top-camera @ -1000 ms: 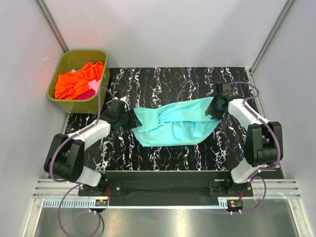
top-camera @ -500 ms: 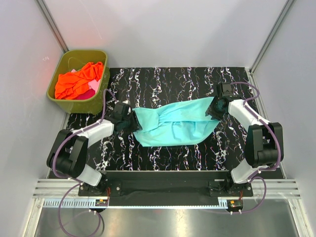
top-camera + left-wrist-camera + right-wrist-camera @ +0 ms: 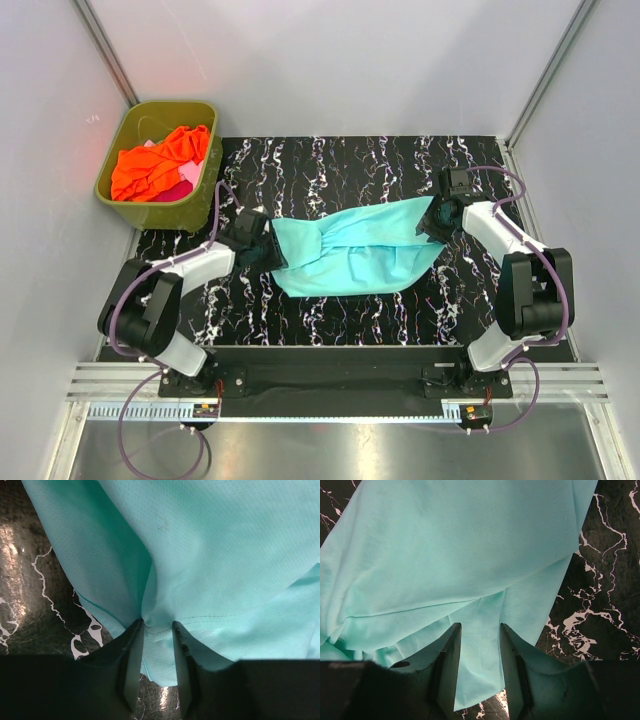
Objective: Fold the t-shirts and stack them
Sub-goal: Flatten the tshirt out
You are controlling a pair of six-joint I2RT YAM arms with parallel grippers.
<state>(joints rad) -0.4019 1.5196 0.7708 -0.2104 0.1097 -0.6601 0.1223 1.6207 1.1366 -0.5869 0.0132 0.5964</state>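
The corner of the t-shirt's upper layer lies past my open fingers toward the right in the wrist view, so my right gripper needs to go down and shift onto it.
A teal t-shirt (image 3: 350, 250) lies spread and rumpled across the middle of the black marbled table (image 3: 330, 160). My left gripper (image 3: 272, 250) is at its left end. In the left wrist view (image 3: 158, 625) the jaws stand a narrow gap apart, with a puckered hem of the teal cloth (image 3: 210, 555) between the tips. My right gripper (image 3: 430, 222) is at the shirt's far right corner. There the jaws (image 3: 478, 626) are parted, with flat teal cloth (image 3: 445, 555) running between them. An orange t-shirt (image 3: 160, 160) and a pink one (image 3: 188, 178) lie bunched in the tub.
The olive-green tub (image 3: 115, 195) stands off the table's far left corner. Grey walls close in the left, right and far sides. Bare table shows in front of and behind the teal shirt.
My left gripper has come down onto the shirt's left end and is closing on the cloth there. The right arm and the tub's contents have not moved.
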